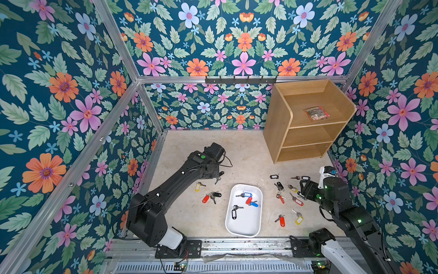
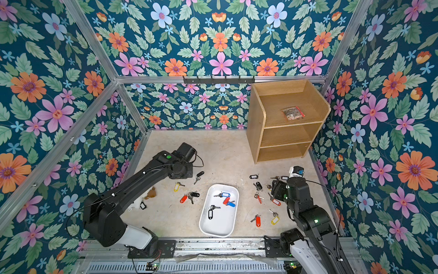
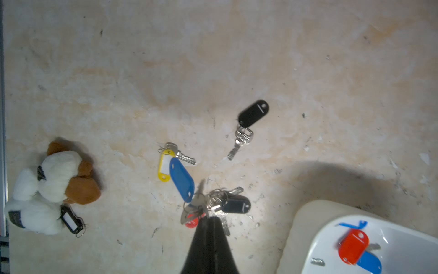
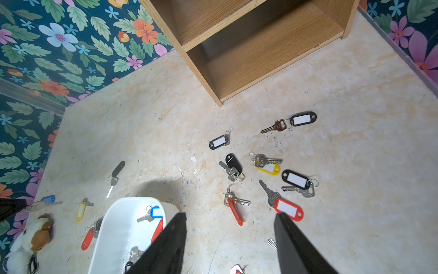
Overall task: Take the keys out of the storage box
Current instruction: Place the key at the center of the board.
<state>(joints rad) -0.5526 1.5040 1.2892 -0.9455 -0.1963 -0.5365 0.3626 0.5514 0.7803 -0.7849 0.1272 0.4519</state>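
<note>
Next, the left gripper moves outward and down and releases the silver key (image 3: 198, 198) on bare tabletop past the yellow-tagged key.
The white storage box (image 1: 246, 227) (image 2: 220, 225) lies at the front middle of the table. Several keys lie in it, with blue (image 1: 246, 195), red (image 1: 248, 200) and black (image 1: 234, 214) tags. My left gripper (image 3: 212, 219) is shut on a silver key (image 3: 198, 198) whose blue tag (image 3: 181, 180) dangles above the table, left of the box. Under it lies a red-and-black-tagged bunch (image 3: 235, 204). My right gripper (image 4: 229, 213) stands open and empty above the table right of the box, over red-tagged keys (image 4: 288, 208). The top views hide both grippers' fingertips.
Keys lie scattered both sides of the box, among them a yellow-tagged one (image 1: 198, 187) and a black-tagged one (image 3: 253, 113). A wooden shelf unit (image 1: 305, 123) stands back right with a clear packet (image 1: 316, 113) on top. A plush dog (image 3: 54, 185) lies near the left wall.
</note>
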